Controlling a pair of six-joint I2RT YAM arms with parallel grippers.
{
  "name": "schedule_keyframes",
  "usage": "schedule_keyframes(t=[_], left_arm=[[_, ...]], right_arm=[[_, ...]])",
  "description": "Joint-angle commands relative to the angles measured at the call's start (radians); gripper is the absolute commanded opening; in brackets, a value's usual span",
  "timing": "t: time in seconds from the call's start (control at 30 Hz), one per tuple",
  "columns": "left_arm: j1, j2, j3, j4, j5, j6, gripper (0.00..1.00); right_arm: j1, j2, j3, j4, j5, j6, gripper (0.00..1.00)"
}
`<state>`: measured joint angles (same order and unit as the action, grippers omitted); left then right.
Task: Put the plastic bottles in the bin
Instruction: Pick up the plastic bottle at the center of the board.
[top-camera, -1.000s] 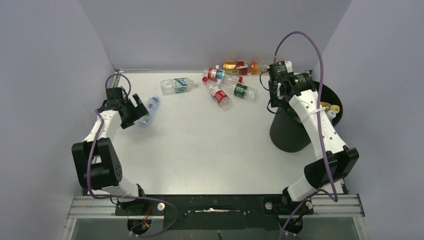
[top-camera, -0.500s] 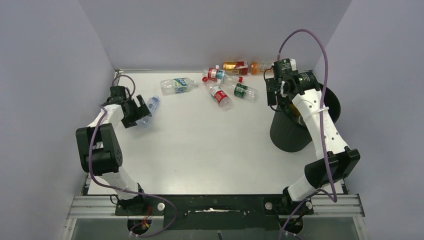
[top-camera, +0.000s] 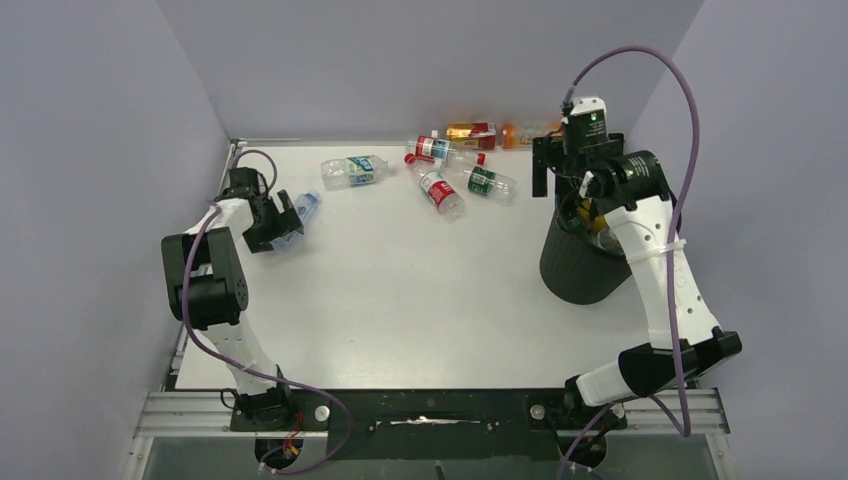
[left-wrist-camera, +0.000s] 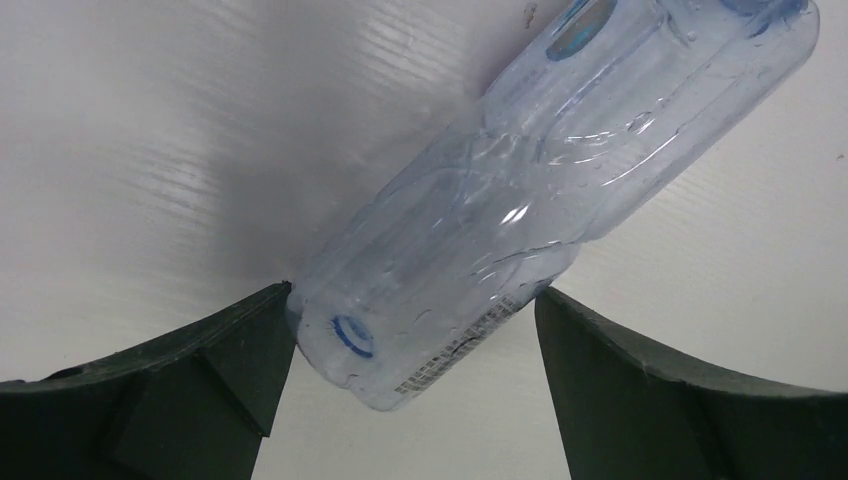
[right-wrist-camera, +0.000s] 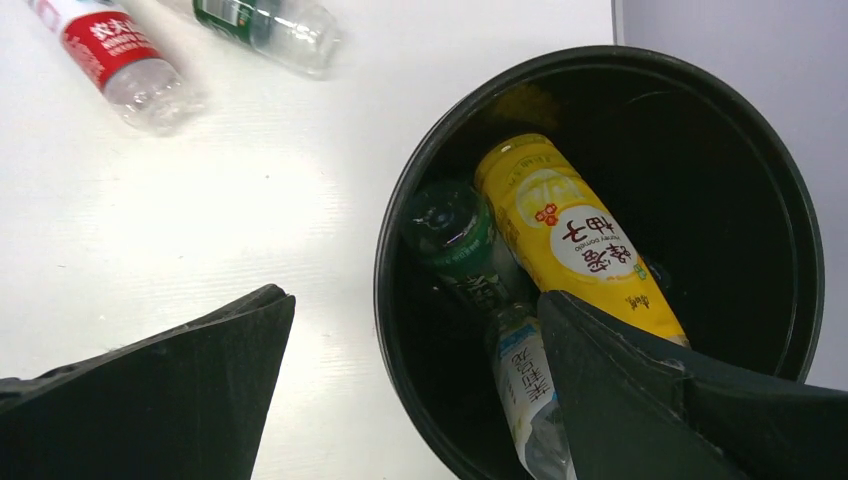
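The bottle lies slanted between my open fingers, so my left gripper needs to turn and move right in the top view next, to close on the bottle's base end (top-camera: 287, 242) (left-wrist-camera: 410, 315).
A clear bottle with blue print (left-wrist-camera: 540, 190) lies on the white table at the left (top-camera: 304, 207). My left gripper (left-wrist-camera: 415, 300) is open, and the bottle's base end sits between its two dark fingers; the left finger (left-wrist-camera: 230, 350) touches it. My right gripper (right-wrist-camera: 415, 300) hangs open above the left rim of the black bin (right-wrist-camera: 800, 250), with nothing between its fingers. Inside the bin (top-camera: 578, 270) lie a yellow bottle (right-wrist-camera: 570, 230), a green-capped bottle (right-wrist-camera: 455, 235) and a clear white-labelled bottle (right-wrist-camera: 525, 380).
Several bottles lie near the back wall: a blue-labelled one (top-camera: 352, 170), a red-labelled one (top-camera: 440, 190), a green-labelled one (top-camera: 487, 181), a red-and-blue one (top-camera: 438, 148) and two orange ones (top-camera: 470, 130). Grey walls close in on both sides.
My right gripper has opened wide and its arm has risen and swung right, over the bin. The left gripper has edged back along the clear bottle.
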<state>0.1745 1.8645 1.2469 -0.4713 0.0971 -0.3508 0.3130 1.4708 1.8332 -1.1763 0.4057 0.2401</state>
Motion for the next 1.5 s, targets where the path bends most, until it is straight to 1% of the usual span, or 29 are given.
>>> schedule_keyframes(t=[0.0,0.13,0.27,0.33,0.47,0.57,0.77,0.9,1.1,1.37,1.47], left_arm=[[-0.035,0.039,0.098,-0.026,-0.061,0.036,0.88],[-0.082,0.056,0.107,-0.052,-0.112,0.053,0.88],[-0.115,0.043,0.096,-0.08,-0.128,0.056,0.87],[-0.128,0.02,0.078,-0.079,-0.125,0.061,0.85],[-0.144,-0.018,0.059,-0.102,-0.076,0.07,0.85],[-0.158,-0.051,0.061,-0.125,-0.076,0.08,0.85],[-0.156,-0.077,0.112,-0.196,-0.144,0.099,0.85],[-0.159,-0.093,0.126,-0.182,-0.222,0.117,0.85],[-0.164,-0.037,0.173,-0.151,-0.268,0.15,0.86],[-0.183,0.076,0.188,-0.086,-0.271,0.173,0.86],[-0.201,0.108,0.19,-0.092,-0.267,0.169,0.86]], right_arm=[[0.01,-0.045,0.041,0.053,-0.043,0.004,0.99],[0.015,-0.055,0.02,0.06,-0.052,0.007,0.99],[0.017,-0.062,0.008,0.07,-0.062,0.01,0.99],[0.017,-0.064,0.003,0.075,-0.065,0.01,0.99],[0.018,-0.065,-0.006,0.088,-0.074,0.01,0.99],[0.019,-0.063,-0.006,0.093,-0.079,0.012,0.98],[0.024,-0.066,-0.017,0.103,-0.095,0.016,0.98],[0.026,-0.073,-0.03,0.11,-0.103,0.019,0.98],[0.027,-0.083,-0.036,0.112,-0.114,0.021,0.98],[0.027,-0.109,-0.074,0.118,-0.12,0.031,0.98],[0.027,-0.118,-0.086,0.123,-0.125,0.036,0.98]])
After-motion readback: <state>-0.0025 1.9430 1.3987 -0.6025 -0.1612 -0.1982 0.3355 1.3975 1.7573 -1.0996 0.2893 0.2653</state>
